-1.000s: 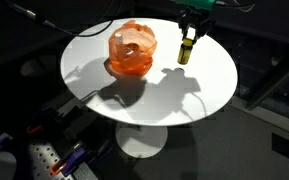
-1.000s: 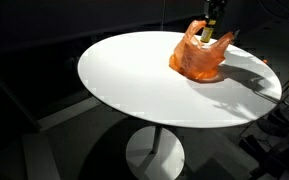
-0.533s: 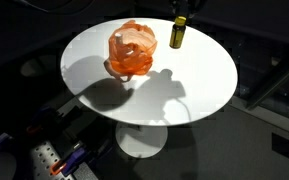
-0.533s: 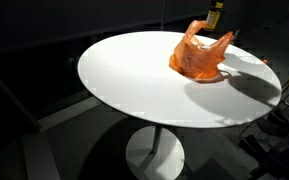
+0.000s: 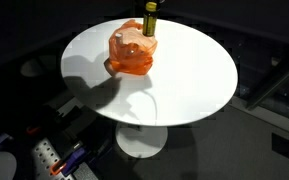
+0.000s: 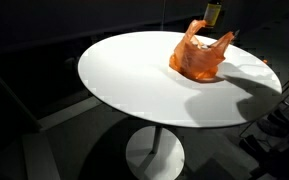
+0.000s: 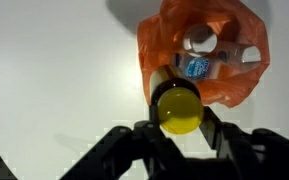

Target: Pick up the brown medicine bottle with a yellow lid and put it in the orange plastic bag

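Note:
The bottle [image 5: 150, 22] is still above the bag's rim, so my gripper should next go down into the bag's open side beside the white container and release it.
The brown medicine bottle with a yellow lid [image 7: 178, 107] hangs in my gripper [image 7: 179, 125], which is shut on it. In both exterior views the bottle [image 5: 150, 22] [image 6: 212, 13] is held in the air at the far rim of the orange plastic bag [image 5: 131, 50] [image 6: 202, 53], above the round white table [image 5: 184, 80]. The gripper itself is cut off by the top edge in the exterior views. In the wrist view the bag [image 7: 204, 50] lies open just beyond the bottle, with a white container with a blue label [image 7: 198, 62] inside it.
The table [image 6: 134, 85] stands on a single white pedestal [image 6: 154, 155]. The surroundings are dark. Equipment sits on the floor at the lower left in an exterior view [image 5: 44, 158].
The gripper has carried the bottle further up and sideways, to above the orange bag's rim.

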Motion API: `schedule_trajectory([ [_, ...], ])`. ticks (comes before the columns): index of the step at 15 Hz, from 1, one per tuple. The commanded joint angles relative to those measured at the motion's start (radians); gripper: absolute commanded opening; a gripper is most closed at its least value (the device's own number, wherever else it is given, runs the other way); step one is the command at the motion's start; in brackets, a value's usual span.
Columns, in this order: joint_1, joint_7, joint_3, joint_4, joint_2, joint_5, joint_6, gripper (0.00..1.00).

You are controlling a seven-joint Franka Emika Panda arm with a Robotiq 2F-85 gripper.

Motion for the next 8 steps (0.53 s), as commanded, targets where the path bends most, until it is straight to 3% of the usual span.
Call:
schedule_trajectory([
  [1, 0.016, -0.004, 0.015, -0.065, -0.042, 0.029, -0.002, 0.2],
  [8, 0.011, -0.1, 0.033, -0.086, 0.006, 0.072, 0.101, 0.2],
])
